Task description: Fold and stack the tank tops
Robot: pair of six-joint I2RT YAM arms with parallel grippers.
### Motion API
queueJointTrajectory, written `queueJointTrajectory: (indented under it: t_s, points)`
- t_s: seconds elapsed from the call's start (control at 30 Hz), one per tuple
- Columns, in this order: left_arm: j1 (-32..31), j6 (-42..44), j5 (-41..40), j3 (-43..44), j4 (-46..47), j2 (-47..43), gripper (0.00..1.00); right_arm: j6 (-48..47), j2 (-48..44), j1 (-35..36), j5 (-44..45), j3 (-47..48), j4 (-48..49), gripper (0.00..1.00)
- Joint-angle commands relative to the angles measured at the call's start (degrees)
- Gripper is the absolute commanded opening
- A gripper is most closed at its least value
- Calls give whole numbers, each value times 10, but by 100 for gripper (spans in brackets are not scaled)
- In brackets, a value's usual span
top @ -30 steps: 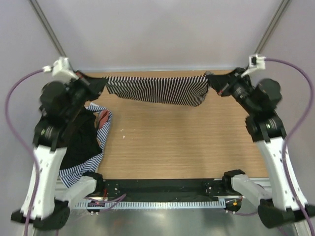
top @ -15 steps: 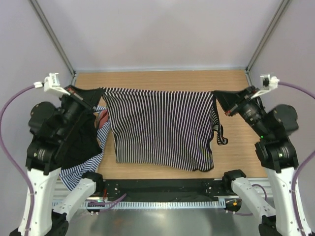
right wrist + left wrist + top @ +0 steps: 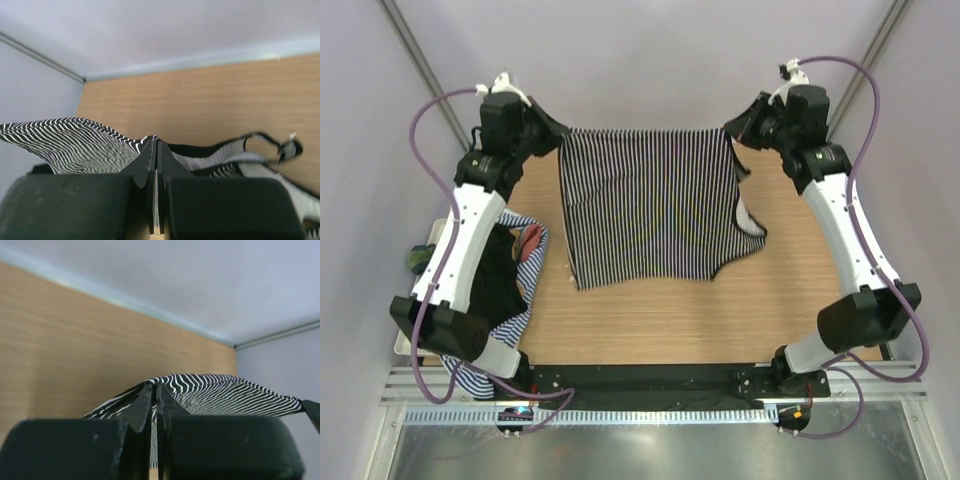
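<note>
The cloth still hangs stretched between both grippers, so my right gripper should move back and down to the wood by the tank top's near corner [image 3: 728, 285] and let go there.
The finely black-and-white striped tank top [image 3: 645, 205] hangs stretched between both grippers at the far side of the table, its lower part lying on the wood. My left gripper [image 3: 556, 137] is shut on its far left corner, seen in the left wrist view [image 3: 155, 386]. My right gripper [image 3: 732, 135] is shut on its far right corner, seen in the right wrist view [image 3: 155, 141]. The cloth [image 3: 225, 392] runs off to the right there, and to the left [image 3: 65, 140] in the right wrist view. A strap loop [image 3: 750, 225] trails at the right edge.
A pile of other tops lies at the left: a plain black one [image 3: 490, 280] over a blue-and-white striped one [image 3: 525, 262]. A bit of green cloth [image 3: 418, 257] and a white tray edge [image 3: 400, 345] show behind the left arm. The wooden table [image 3: 790, 270] ends at a black rail [image 3: 650, 378].
Both arms have reached further toward the far side of the table, carrying the striped top's held edge away. The top now drapes from the far edge toward the middle.
</note>
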Motion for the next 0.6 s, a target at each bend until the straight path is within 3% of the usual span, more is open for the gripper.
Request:
queueJointTrajectory:
  t_s: [0.0,0.1,0.17,0.33,0.5,0.57]
  points:
    - [7,33,5,162,-4,1,0,7,8,-3,-7,152,8,1]
    - [7,41,7,187,-20,0,0,3,11,-3,-8,176,-8,1]
    - [5,43,11,161,-12,-21,0,4,-2,-4,-18,118,5,1]
    - [5,17,44,-52,46,-91,0,22,-97,-4,-19,-87,89,1]
    - [-4,-30,37,-329,81,-220,0,36,-205,-3,-22,-330,107,1]
    - [-10,-57,34,-402,95,-262,0,44,-236,-4,-16,-430,106,1]
